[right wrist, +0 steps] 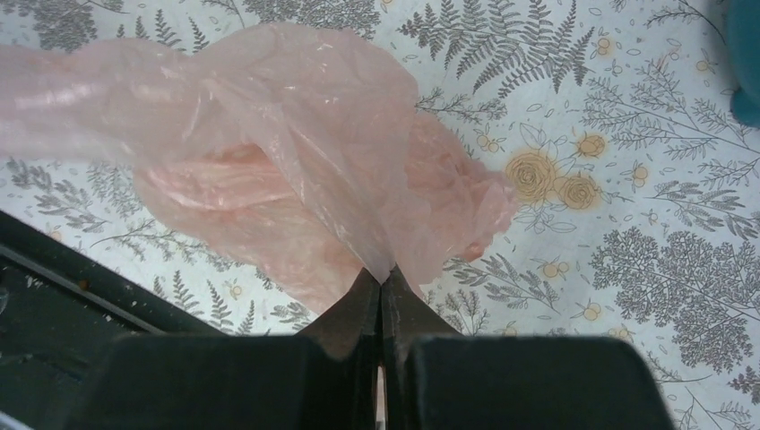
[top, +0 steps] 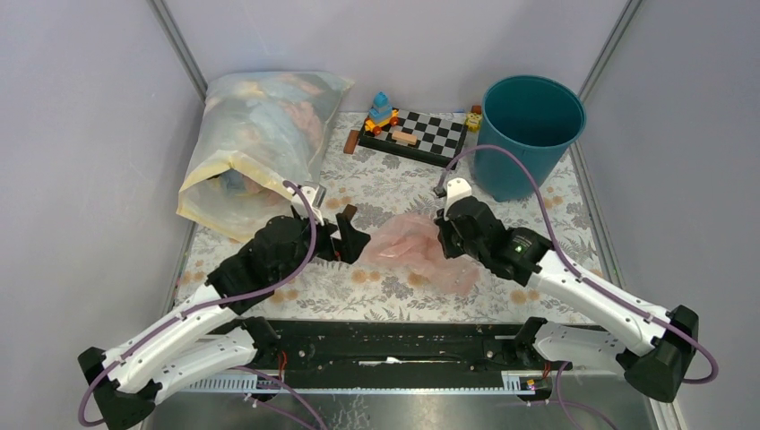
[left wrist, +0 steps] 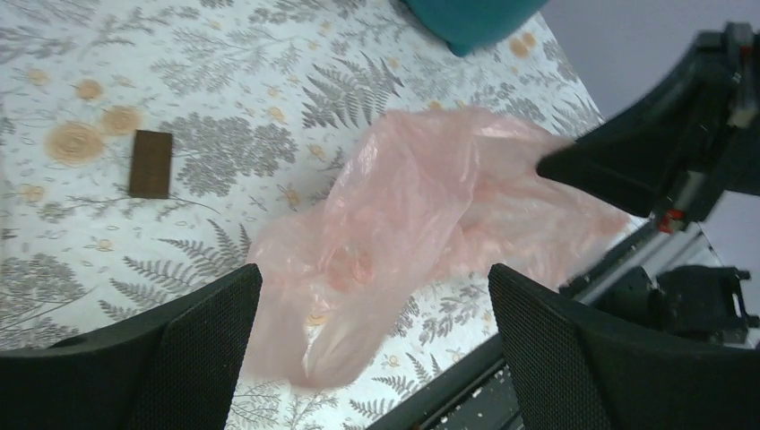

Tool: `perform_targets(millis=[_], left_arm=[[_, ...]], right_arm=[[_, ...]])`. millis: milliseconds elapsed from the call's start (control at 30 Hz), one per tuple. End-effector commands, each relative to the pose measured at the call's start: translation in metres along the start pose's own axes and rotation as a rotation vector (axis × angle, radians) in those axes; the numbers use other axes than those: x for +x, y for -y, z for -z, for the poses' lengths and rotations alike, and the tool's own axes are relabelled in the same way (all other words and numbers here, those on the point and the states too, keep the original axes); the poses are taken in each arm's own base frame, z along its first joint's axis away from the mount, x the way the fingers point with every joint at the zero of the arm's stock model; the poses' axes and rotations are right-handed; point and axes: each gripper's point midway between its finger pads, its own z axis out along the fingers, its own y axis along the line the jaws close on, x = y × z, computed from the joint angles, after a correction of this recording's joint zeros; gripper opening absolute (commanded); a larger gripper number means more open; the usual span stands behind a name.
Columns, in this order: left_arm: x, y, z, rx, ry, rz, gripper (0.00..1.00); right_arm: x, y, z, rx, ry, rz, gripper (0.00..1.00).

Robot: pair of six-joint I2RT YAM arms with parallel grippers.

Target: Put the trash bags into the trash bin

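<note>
Next, my left gripper draws back toward the black bar and closes on the bag's near edge (left wrist: 354, 354), because it lies loose outside the right gripper's pinch.
The pale-pink trash bag (top: 414, 248) lies crumpled on the floral table between my two grippers. My right gripper (top: 445, 235) is shut on a pinched fold of the bag (right wrist: 296, 170), its tips (right wrist: 383, 279) together with pink film between them. My left gripper (top: 354, 235) is open at the bag's left end; in the left wrist view the bag (left wrist: 421, 215) hangs between and beyond its spread fingers (left wrist: 215, 313), with no contact shown. The teal trash bin (top: 529, 134) stands upright at the far right, empty as far as I see. Its base edge shows in the left wrist view (left wrist: 470, 18).
A large milky-yellow sack (top: 255, 143) with coloured contents lies at the far left. A checkered board (top: 421, 134) with toy pieces sits at the back centre. A small brown block (left wrist: 151, 163) lies on the table. The black rail (top: 385, 345) runs along the near edge.
</note>
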Motion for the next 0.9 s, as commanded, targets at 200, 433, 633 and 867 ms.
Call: perform_targets(millis=[200, 433, 633, 867], left_arm=[[0.005, -0.001, -0.009, -0.042, 0.022, 0.045, 0.99], [0.049, 0.049, -0.023, 0.278, -0.089, -0.005, 0.99], [0.092, 0.054, -0.034, 0.289, -0.186, -0.083, 0.99], [0.13, 0.006, -0.037, 0.053, -0.185, -0.069, 0.78]], right_arm=[[-0.002, -0.003, 0.029, -0.047, 0.005, -0.038, 0.0], [0.005, 0.0, 0.025, -0.033, -0.013, -0.028, 0.0], [0.011, -0.003, 0.017, -0.03, -0.051, -0.031, 0.0], [0.006, -0.003, 0.015, -0.018, -0.034, -0.06, 0.0]])
